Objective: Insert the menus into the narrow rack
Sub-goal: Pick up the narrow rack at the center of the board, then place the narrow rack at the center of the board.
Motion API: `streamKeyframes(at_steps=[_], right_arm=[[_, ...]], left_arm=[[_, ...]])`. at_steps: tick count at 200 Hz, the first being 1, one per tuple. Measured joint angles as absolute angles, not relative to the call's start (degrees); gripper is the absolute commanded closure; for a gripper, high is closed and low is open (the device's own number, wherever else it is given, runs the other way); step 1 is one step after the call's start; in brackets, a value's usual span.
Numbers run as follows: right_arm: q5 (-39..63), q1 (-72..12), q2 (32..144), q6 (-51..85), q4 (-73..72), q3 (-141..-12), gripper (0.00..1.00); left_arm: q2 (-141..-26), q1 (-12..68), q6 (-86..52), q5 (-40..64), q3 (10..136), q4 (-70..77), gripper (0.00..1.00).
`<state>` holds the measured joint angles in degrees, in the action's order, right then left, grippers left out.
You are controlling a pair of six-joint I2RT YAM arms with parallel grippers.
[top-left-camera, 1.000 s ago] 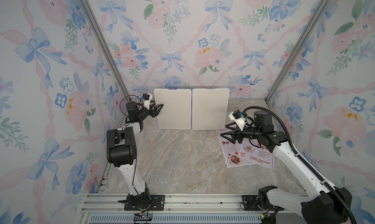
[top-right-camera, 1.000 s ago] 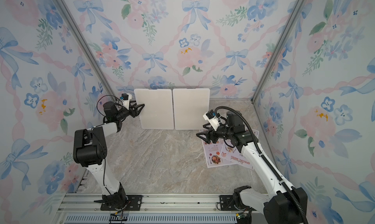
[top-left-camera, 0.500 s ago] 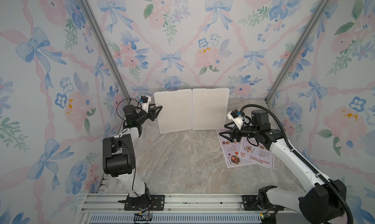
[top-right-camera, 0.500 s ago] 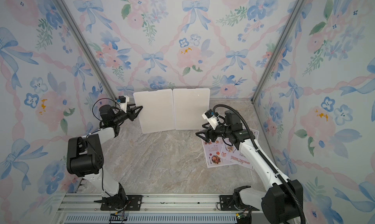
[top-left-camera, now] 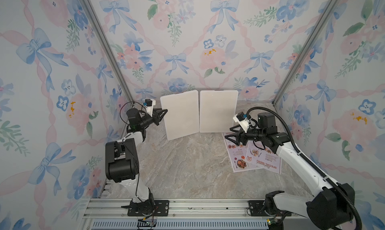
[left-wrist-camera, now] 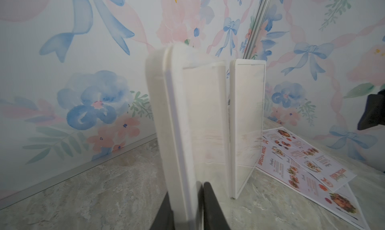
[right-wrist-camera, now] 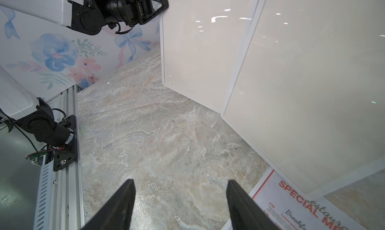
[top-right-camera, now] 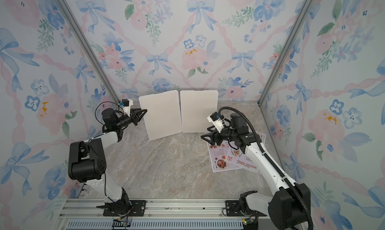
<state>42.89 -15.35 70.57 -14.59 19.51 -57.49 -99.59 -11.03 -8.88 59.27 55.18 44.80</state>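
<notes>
The marble table between the arms is bare, so I will pull my left gripper back with the crooked panel onto it and release the panel's outer edge.
Two separate upright white panels stand at the back, a left one (top-left-camera: 180,114) (top-right-camera: 161,114) and a right one (top-left-camera: 217,111) (top-right-camera: 199,111). My left gripper (top-left-camera: 165,111) (left-wrist-camera: 186,189) is shut on the left panel's outer edge, one finger on each face, and that panel leans askew. Two menus (top-left-camera: 258,158) (top-right-camera: 235,158) (left-wrist-camera: 302,162) lie flat and overlapping on the marble at the right, partly under my right arm. My right gripper (top-left-camera: 229,133) (right-wrist-camera: 180,182) hovers open over the menus' far-left corner, holding nothing.
Flowered walls close in the left, back and right sides, with metal corner posts (top-left-camera: 104,45) (top-left-camera: 300,60). An aluminium rail (top-left-camera: 187,208) carrying both arm bases runs along the front edge. Bare marble tabletop (top-left-camera: 187,162) lies between the arms.
My left gripper has closed onto the left panel's edge and the panel has swung a little out of line. My right gripper has narrowed slightly and shifted a little toward the panels.
</notes>
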Motion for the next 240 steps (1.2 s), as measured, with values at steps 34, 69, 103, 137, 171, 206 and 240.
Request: streamKeyframes(at_steps=[34, 69, 103, 137, 171, 206, 240], right_arm=[[42.89, -15.05, 70.46, -14.59, 19.57, -57.52, 0.29], [42.89, -15.05, 70.46, -14.39, 19.55, -57.52, 0.29], [42.92, -15.07, 70.52, -14.35, 19.49, -57.95, 0.29], [43.11, -15.07, 70.65, -14.22, 19.46, -58.74, 0.29], [43.38, -15.05, 71.2, -14.66, 19.51, -59.61, 0.29], [43.77, -14.13, 71.13, -15.09, 20.21, -59.64, 0.29], [43.75, -10.5, 69.43, -13.5, 20.38, -59.11, 0.29]], left_arm=[[-97.54, -12.08, -9.32, 58.76, 51.4, 45.06, 0.96], [-90.54, -14.06, -9.26, 57.49, 44.88, 44.88, 1.0], [-82.61, -14.5, -9.45, 57.34, 39.11, 43.92, 1.0], [-73.56, -14.5, -11.75, 58.92, 33.36, 43.09, 1.0], [-67.92, -11.75, -14.26, 60.82, 29.98, 43.2, 1.0], [-65.1, -4.45, -15.31, 60.93, 26.48, 43.68, 1.0], [-64.27, -1.48, -15.77, 62.52, 25.34, 43.92, 1.0]])
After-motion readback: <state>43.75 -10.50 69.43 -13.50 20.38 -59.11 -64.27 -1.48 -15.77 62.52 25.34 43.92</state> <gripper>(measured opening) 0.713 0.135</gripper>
